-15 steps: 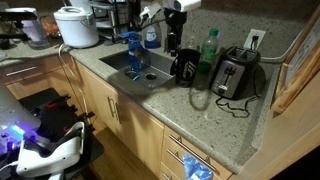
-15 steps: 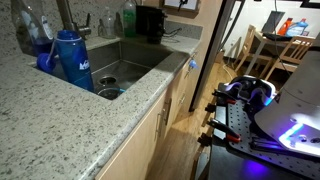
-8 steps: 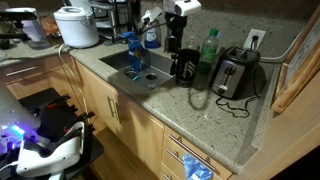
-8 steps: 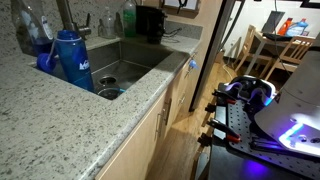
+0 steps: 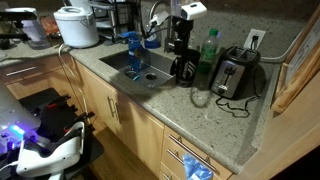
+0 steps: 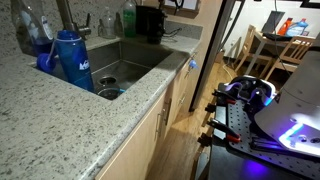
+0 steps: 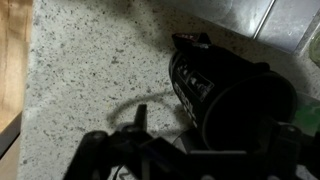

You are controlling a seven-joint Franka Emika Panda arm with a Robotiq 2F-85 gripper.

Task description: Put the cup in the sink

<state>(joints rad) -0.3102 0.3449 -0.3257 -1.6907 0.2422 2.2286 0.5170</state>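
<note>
The cup's opening faces up, and one finger is outside the cup's side. My gripper should next go down with the cup's rim between its fingers and close.
The cup (image 5: 185,68) is a glossy black mug standing on the speckled counter between the sink (image 5: 128,66) and a green bottle. My gripper (image 5: 181,42) hangs just above it, not touching. In the wrist view the cup (image 7: 225,88) fills the right half, with faint light print on its side. My gripper (image 7: 214,132) is a dark shape at the bottom; one finger (image 7: 140,117) stands left of the cup, and the jaws look spread wide. In an exterior view the cup (image 6: 150,25) is at the sink's (image 6: 150,62) far end.
A green bottle (image 5: 209,48), a toaster (image 5: 235,74) and a looped cable (image 5: 200,99) stand close to the cup. A blue bottle (image 6: 70,58) and the faucet (image 6: 66,15) stand by the basin. A white cooker (image 5: 77,26) sits further along the counter.
The arm has shifted a little to the right, from beside the faucet to over the cup. The cup has not moved.
</note>
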